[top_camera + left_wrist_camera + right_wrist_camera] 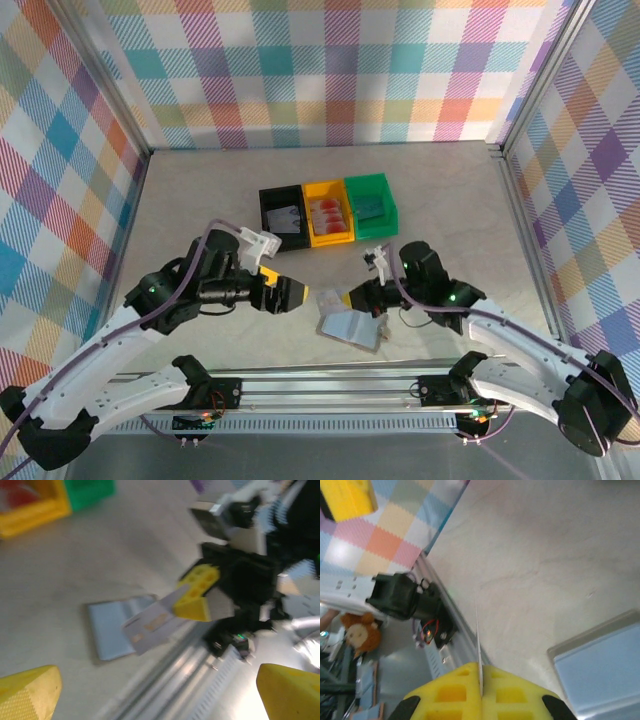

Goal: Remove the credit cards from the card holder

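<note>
I next need to carry the greyish-white card outward in my right gripper, then lower and release it into the black bin (285, 218), since that already holds a matching grey card.
The card holder (350, 328) lies open on the table near the front rail, its pale blue-grey inside (107, 627) facing up. My right gripper (360, 298) is shut on a greyish-white credit card (328, 300) and holds it just above the holder's far edge. That card (150, 622) sticks out from the yellow fingers (197, 592). In the right wrist view the card (479, 640) shows edge-on in my right gripper (481, 672), with the holder (600, 665) to the right. My left gripper (292, 295) is open and empty, left of the card, its fingertips wide apart (160, 695).
Three small bins stand in a row behind: black (283, 215) with a grey card, yellow (328, 212) with red cards, green (370, 203) with a teal one. The metal rail (330, 385) runs along the near edge. Checked walls close three sides.
</note>
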